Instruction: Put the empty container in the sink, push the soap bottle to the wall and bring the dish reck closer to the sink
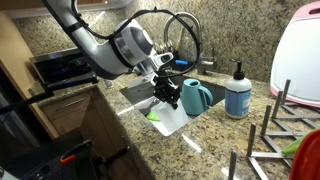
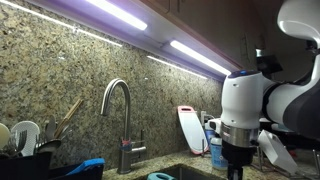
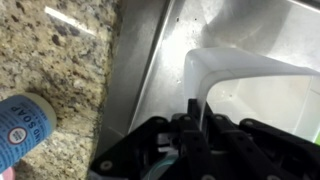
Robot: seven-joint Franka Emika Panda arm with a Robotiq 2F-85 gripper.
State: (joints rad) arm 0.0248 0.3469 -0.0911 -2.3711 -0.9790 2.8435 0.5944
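Next, my gripper needs to move outward and down into the steel sink to release the container's rim, as the empty container (image 1: 172, 119) still hangs tilted at the sink's front edge.
My gripper (image 1: 165, 95) is shut on the rim of the empty translucent white container (image 1: 172, 119) and holds it tilted at the sink's front edge. In the wrist view the fingers (image 3: 195, 112) pinch the container's white rim (image 3: 245, 62) over the steel sink (image 3: 160, 45). The blue soap bottle (image 1: 237, 92) stands on the granite counter right of the sink; it also shows in the wrist view (image 3: 24, 128) and in an exterior view (image 2: 216, 151). The wire dish rack (image 1: 272, 128) stands at the right front of the counter, apart from the sink.
A blue pitcher (image 1: 195, 97) sits in the sink beside the gripper. The faucet (image 1: 186, 38) arches over the sink's back. A green item (image 1: 153, 117) lies by the container. A white cutting board (image 1: 298, 52) stands at the far right. Plates and utensils (image 2: 22, 140) stand by the wall.
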